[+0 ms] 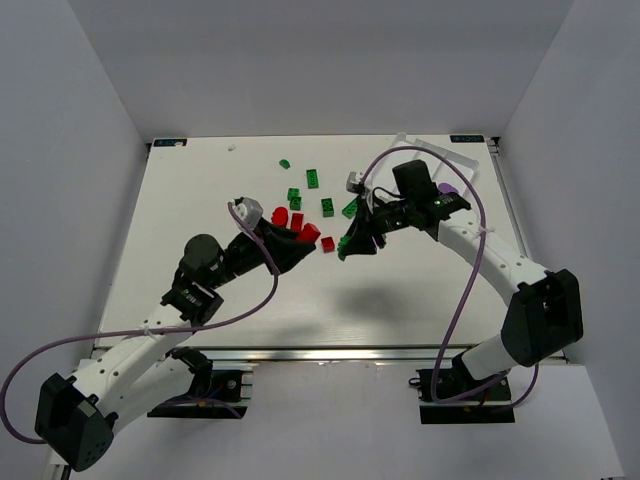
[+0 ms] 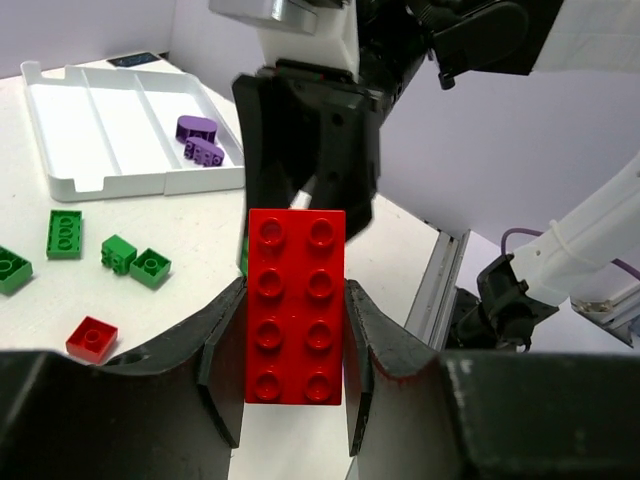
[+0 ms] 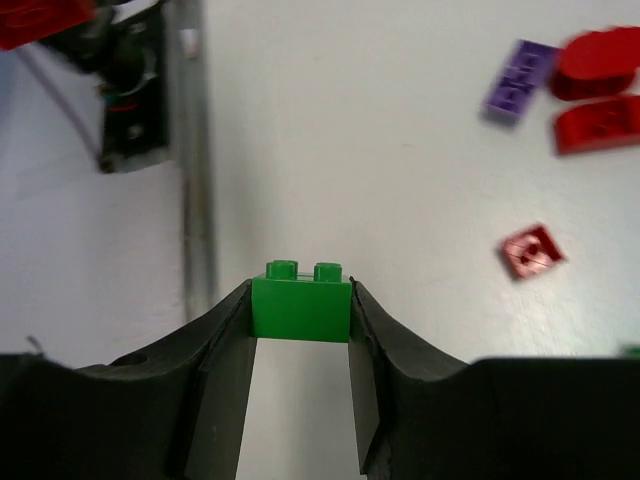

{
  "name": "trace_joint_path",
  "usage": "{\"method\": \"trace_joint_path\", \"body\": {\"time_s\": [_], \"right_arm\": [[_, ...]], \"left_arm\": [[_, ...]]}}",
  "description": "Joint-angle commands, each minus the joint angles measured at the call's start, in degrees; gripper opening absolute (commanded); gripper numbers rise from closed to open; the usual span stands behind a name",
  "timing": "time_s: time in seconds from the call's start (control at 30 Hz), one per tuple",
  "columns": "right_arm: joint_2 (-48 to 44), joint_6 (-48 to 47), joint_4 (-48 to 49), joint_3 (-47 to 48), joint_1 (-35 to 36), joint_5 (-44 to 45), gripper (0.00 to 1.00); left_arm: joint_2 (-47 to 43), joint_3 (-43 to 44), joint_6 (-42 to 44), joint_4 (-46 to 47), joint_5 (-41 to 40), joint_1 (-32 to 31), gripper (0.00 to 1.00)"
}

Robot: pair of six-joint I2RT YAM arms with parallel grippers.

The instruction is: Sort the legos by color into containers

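Note:
I will swing my right gripper outward next, to the right in the top view, over the tray's empty side section (image 1: 387,170) and let go, since purple legos are in the opposite one.
My left gripper (image 1: 303,243) (image 2: 296,330) is shut on a red two-by-four lego (image 2: 296,290), held above the table near its middle. My right gripper (image 1: 351,244) (image 3: 300,315) is shut on a small green lego (image 3: 301,300), also held up, close to the left gripper. The white three-compartment tray (image 2: 75,182) stands at the back right, partly hidden by the right arm in the top view (image 1: 462,160). Two purple legos (image 2: 198,138) lie in its right compartment. Loose green legos (image 1: 313,178) and red legos (image 1: 288,217) lie between the grippers and the tray.
A small red lego (image 1: 328,243) (image 3: 531,250) lies between the two grippers. A purple lego (image 3: 519,80) lies beside two red ones (image 3: 598,90). The table's near rail (image 3: 185,150) runs along its front edge. White walls enclose the table.

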Motion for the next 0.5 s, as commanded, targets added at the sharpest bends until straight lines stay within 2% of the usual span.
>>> {"method": "trace_joint_path", "body": {"time_s": [0.0,0.03,0.13,0.17,0.27,0.33,0.47], "right_arm": [[-1.54,7.01,9.68,-0.43,-2.42,14.67,0.0],[-1.28,8.86,11.79,-0.61,-3.13,21.4,0.0],[0.21,14.23,18.31,0.7,-4.8,32.51,0.0],[1.96,16.33,20.41,1.32,-5.24,40.2,0.0],[7.39,19.5,22.18,4.91,-6.03,51.22,0.0],[11.96,21.53,22.1,8.77,-7.09,54.06,0.0],[18.4,24.43,25.08,12.83,-9.9,53.11,0.0]], "left_arm": [[0.1,1.4,-0.15,-0.56,-2.19,0.42,0.01],[0.27,1.22,-0.42,-0.64,-2.55,0.42,0.01],[0.45,0.08,-2.26,0.05,-4.04,0.42,0.0],[0.71,-0.27,-3.57,0.84,-4.83,0.42,0.0],[1.85,-1.15,-6.82,2.51,-5.88,0.42,0.0],[3.6,-1.24,-8.15,3.48,-5.8,0.42,0.0],[6.59,-1.68,-13.15,7.43,-5.45,0.34,0.0]]}}
